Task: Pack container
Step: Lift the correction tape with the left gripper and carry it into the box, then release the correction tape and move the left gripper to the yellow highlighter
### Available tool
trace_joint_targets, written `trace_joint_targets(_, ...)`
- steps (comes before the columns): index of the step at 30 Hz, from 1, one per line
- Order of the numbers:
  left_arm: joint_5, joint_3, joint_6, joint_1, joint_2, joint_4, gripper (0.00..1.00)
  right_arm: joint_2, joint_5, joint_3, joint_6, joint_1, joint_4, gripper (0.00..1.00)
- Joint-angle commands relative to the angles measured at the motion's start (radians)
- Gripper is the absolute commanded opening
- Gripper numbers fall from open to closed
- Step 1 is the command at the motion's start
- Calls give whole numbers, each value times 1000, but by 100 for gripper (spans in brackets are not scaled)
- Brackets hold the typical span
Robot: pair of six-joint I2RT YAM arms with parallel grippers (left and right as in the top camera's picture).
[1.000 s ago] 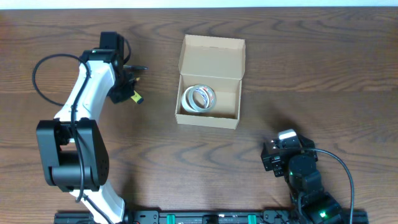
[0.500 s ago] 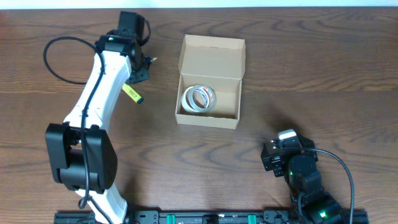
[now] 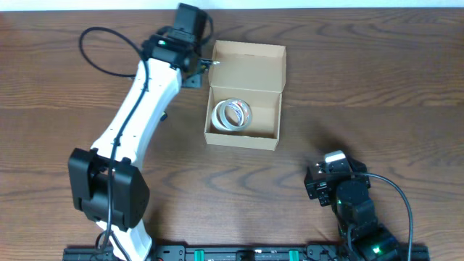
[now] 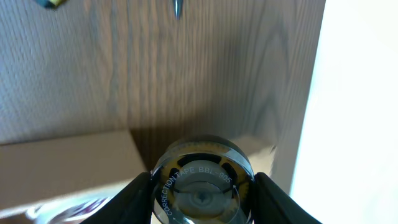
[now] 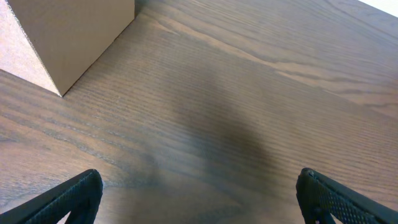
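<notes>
Next, my left gripper moves to the right in the overhead view and down to release, since the box's bare bottom lies farther to the right in that view, past the tape rolls (image 3: 232,114).
The container (image 3: 245,69) is an open light-tan cardboard box with its flap lid standing at the far side; it also shows in the left wrist view (image 4: 62,163) and the right wrist view (image 5: 62,34). A clear tape roll (image 3: 232,114) lies inside it at the left. My left gripper (image 3: 208,64) is at the box's far left corner, shut on a round clear correction tape dispenser (image 4: 202,177) between its jaws (image 4: 202,190). My right gripper (image 3: 319,180) rests near the front right, apart from the box, open and empty (image 5: 199,199).
A yellow-tipped item (image 4: 50,3) and a dark pointed tip (image 4: 178,6) lie on the wooden table (image 3: 362,87) to the left of the left gripper. The table's far edge meets a white surface (image 4: 360,93).
My left arm has swung right and away from me, from beside the yellow item to the box's far left corner, carrying the correction tape. The right arm has not moved.
</notes>
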Motion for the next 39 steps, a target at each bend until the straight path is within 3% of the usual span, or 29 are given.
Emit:
trace_joint_targets(1,0,23,82,-49,-24,-13,44,-6,7,-4,0,-6,2,99)
trace_joint_targets(15,25,23,111,-271,8,-161,47,-6,6,-4,0,-6,2,99)
trace_joint_targets(36,166,23,111,-288,253,-137,48,-6,6,-4,0,-6,2,99)
trace_joint_targets(39,165,23,111,-287,277,-119,53,-6,7,-4,0,-6,2,99)
